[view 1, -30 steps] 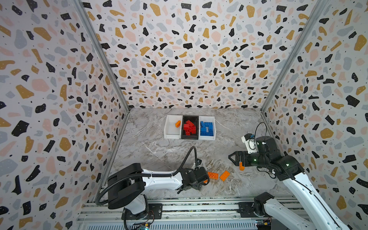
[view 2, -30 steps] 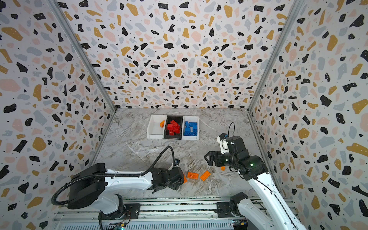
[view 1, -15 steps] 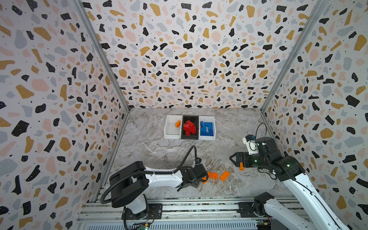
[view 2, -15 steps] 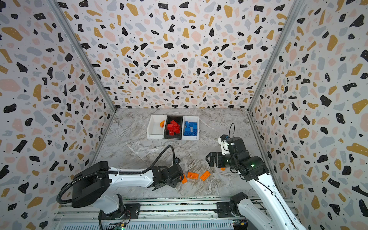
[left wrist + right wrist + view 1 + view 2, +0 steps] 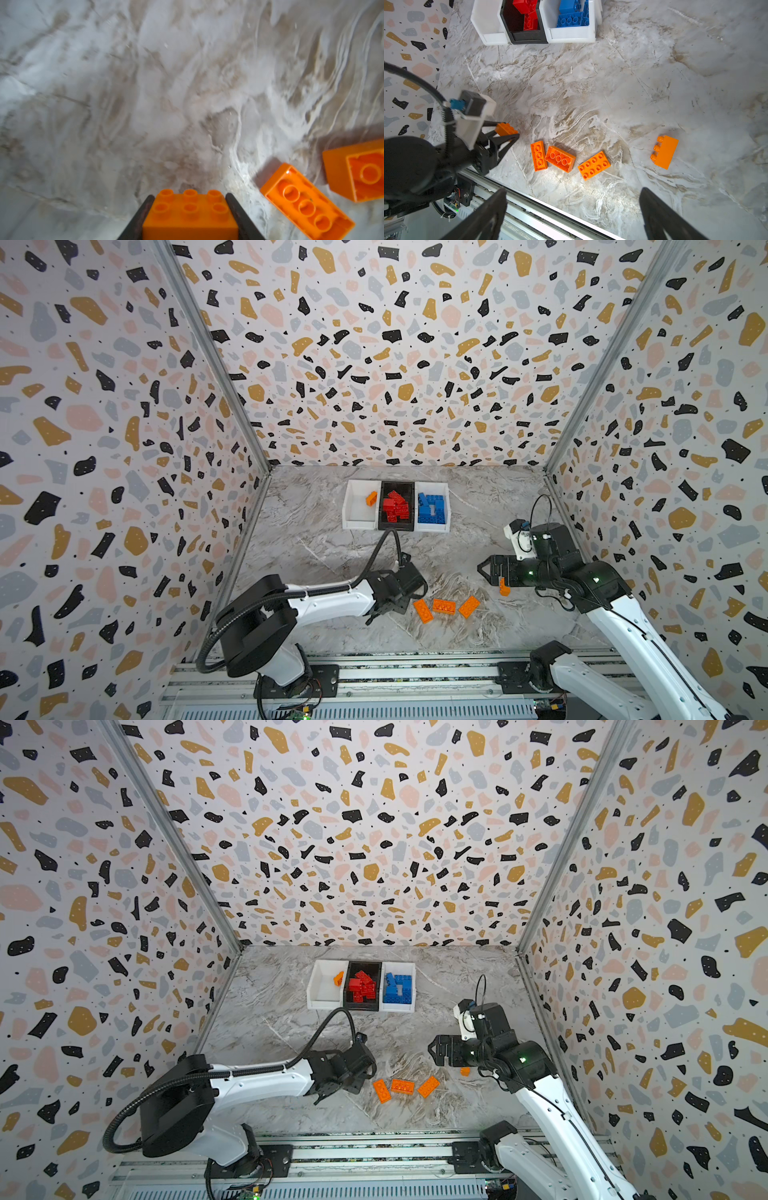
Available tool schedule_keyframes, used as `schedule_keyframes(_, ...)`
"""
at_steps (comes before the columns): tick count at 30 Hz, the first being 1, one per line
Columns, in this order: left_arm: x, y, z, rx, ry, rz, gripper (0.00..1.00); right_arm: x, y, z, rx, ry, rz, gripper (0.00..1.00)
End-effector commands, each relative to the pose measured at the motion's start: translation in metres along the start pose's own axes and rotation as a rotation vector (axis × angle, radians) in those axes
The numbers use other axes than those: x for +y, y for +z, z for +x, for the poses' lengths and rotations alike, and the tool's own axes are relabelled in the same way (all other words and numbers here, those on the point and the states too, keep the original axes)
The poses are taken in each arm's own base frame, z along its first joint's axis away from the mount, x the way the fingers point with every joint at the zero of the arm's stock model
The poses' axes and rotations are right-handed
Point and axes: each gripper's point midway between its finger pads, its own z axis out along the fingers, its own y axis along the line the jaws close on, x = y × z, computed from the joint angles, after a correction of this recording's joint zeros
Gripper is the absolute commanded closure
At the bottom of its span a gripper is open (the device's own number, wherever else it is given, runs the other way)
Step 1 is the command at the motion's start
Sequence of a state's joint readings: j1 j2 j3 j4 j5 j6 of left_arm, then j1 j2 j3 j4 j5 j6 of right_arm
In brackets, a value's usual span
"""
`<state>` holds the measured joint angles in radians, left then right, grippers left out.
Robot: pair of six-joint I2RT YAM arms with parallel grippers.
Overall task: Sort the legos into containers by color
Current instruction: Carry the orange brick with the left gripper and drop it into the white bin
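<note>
The white container with the orange lego [image 5: 362, 504] is outward of my left gripper, which should next lift, swing outward over it and release this matching lego inside.
My left gripper [image 5: 189, 197] is shut on an orange lego [image 5: 190, 214], studs up, held just above the marble floor; the right wrist view shows the same lego [image 5: 506, 129] between its fingers. In both top views that gripper [image 5: 376, 614] sits just left of three loose orange legos [image 5: 444, 606] lying in a row. A fourth orange lego [image 5: 664, 152] lies on its side under my right gripper [image 5: 482, 570], which hovers open and empty [image 5: 573, 191]. Of the containers, the left white one [image 5: 357, 514] holds one orange lego, the black one [image 5: 396, 526] red legos, the right white one [image 5: 432, 528] blue legos.
Patterned walls close in the floor on three sides. A metal rail [image 5: 395, 672] with both arm bases runs along the near edge. The left arm's black cable [image 5: 378, 551] loops over the floor between the containers and the loose legos.
My left gripper has shut on an orange lego and drawn back to the left with it, uncovering the loose row. The right arm has barely moved.
</note>
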<state>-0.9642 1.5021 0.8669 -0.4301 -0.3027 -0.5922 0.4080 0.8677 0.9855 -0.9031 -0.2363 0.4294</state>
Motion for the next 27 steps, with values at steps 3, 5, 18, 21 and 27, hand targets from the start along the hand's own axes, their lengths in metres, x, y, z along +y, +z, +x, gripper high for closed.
schedule_keyframes(3,0.060,-0.027,-0.088,-0.144,-0.125,-0.085,0.58,0.015,-0.001,-0.030,-0.053,-0.023,-0.032,0.00)
schedule_keyframes(5,0.086,-0.025,-0.116,-0.160,-0.175,-0.122,0.58,0.016,0.001,-0.037,-0.060,-0.026,-0.033,0.00)
schedule_keyframes(18,0.184,0.052,-0.229,-0.050,-0.297,-0.210,0.59,0.027,0.019,-0.087,-0.102,-0.001,-0.036,0.00)
schedule_keyframes(21,0.190,0.068,-0.241,-0.048,-0.310,-0.203,0.58,0.038,0.023,-0.100,-0.110,-0.013,-0.079,0.00)
schedule_keyframes(27,0.191,0.094,-0.259,-0.035,-0.316,-0.164,0.45,0.061,0.033,-0.121,-0.121,-0.046,-0.150,0.00)
